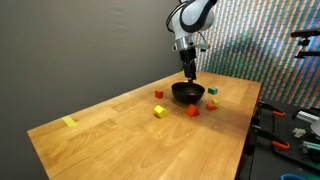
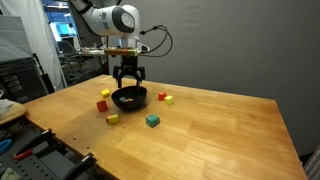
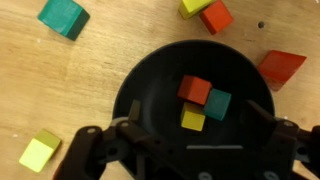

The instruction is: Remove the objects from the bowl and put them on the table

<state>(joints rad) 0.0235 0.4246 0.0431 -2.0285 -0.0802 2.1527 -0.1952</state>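
Note:
The touching orange-red and teal-green blocks lie slanted below my gripper in the bowl [image 3: 150,70], so my gripper will turn as it lowers next and bring its fingers around both blocks together.
The black bowl [image 3: 150,70] stands on the wooden table [image 1: 110,135] and shows in both exterior views [image 1: 187,94] [image 2: 129,99]. In the wrist view it holds three blocks: an orange-red one [image 3: 195,89], a teal-green one [image 3: 217,104] and a yellow one [image 3: 193,119], all touching. My gripper [image 3: 197,108] is open and empty, directly above the bowl, with its fingers spread over the inside near the rim. It also shows in both exterior views [image 1: 189,72] [image 2: 129,78]. Other blocks lie on the table around the bowl.
On the table near the bowl are a teal block [image 3: 64,16], a yellow one [image 3: 195,5], an orange one [image 3: 216,17], a red one [image 3: 281,67] and a yellow-green one [image 3: 40,151]. A flat yellow mark [image 1: 69,122] lies far from the bowl. Tools lie beside the table's edge [image 1: 285,135].

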